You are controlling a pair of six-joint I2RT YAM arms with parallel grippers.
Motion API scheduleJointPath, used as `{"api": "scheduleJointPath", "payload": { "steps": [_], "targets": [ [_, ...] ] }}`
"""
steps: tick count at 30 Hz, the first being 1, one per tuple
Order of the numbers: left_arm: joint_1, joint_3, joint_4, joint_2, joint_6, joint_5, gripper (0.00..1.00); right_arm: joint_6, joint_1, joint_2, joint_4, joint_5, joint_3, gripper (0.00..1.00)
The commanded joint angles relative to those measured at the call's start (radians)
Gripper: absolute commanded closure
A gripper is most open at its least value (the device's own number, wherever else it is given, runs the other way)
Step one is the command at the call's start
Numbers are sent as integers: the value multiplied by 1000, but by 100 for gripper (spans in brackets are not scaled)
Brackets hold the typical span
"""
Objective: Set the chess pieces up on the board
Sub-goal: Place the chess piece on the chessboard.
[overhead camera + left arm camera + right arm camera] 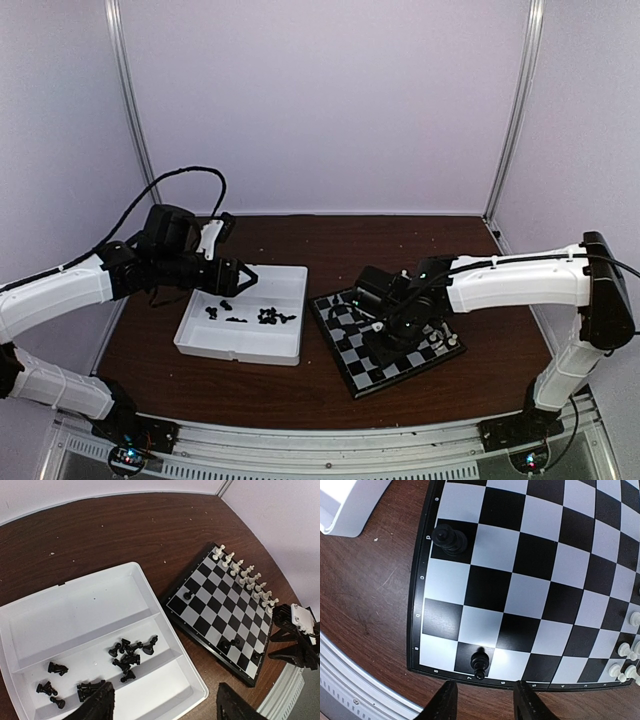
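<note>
My right gripper moves down toward the board and around the black piece on the edge square [479, 663] next. Its open fingers still hover short of it.
The board [352, 375] lies at centre right, and the left wrist view shows three black chess pieces standing on it: one [188, 594] near the tray and two [226, 644] [256, 655] at its near edge. My right gripper [385, 340] [485, 702] hovers open over the board's edge, just short of a black piece [479, 663] on an edge square. Another black piece [449, 537] stands on the adjoining side. Several loose black pieces [130, 655] [268, 316] lie in the tray. Above them my left gripper [245, 278] [165, 705] is open and holds nothing.
The white partitioned tray [290, 275] [75, 605] sits left of the board on the brown table. A row of white pieces [245, 575] [625, 650] lines the board's far side. My right arm [300, 635] reaches over the board's corner.
</note>
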Motion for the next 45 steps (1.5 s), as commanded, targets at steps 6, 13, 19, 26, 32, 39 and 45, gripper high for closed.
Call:
{"api": "scheduleJointPath", "payload": {
  "steps": [6,13,19,26,32,39,45],
  "targets": [
    [6,-6,21,-13,9,0,30,23,8,-6,46,23,-35,58],
    [6,-5,22,-10,10,4,29,25,8,4,53,22,-40,57],
    [6,0,24,-2,12,7,29,23,9,21,56,22,-42,61],
    [6,-2,23,0,13,7,29,27,8,25,57,-1,-59,62],
    [6,-2,24,6,10,9,29,37,8,25,83,-28,-86,64],
    [6,-2,26,6,9,11,30,39,10,30,100,-40,-96,68],
    [6,-2,22,6,7,10,30,42,11,39,112,-48,-104,70]
  ]
}}
